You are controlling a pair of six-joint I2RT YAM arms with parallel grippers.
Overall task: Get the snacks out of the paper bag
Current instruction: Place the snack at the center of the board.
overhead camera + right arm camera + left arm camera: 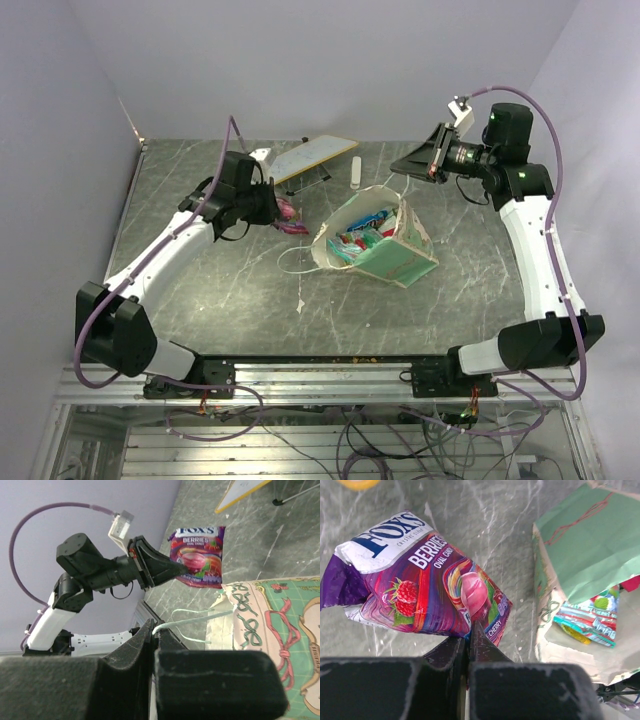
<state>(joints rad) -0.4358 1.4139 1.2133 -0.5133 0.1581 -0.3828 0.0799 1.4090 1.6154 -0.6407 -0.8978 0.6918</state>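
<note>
I will take my left gripper away from the paper bag, to the left in the top view and down to the table (229,258), as that spot is empty.
My left gripper (469,632) is shut on the lower edge of a purple berry snack packet (420,585), which hangs above the table to the left of the paper bag (395,262). In the top view the packet (291,213) sits at my left gripper (278,212). The mint-green bag leans with its mouth open to the upper left, and several coloured snacks (362,232) show inside; the left wrist view also shows snacks (590,622) there. My right gripper (156,630) is shut on the bag's white cord handle (200,617), above the bag's far rim (398,168).
A flat white board on black legs (310,155) stands at the back, with a small white oblong object (356,170) beside it. The bag's second cord handle (290,262) sticks out in the air to the bag's left. Purple walls close the table's left, back and right.
</note>
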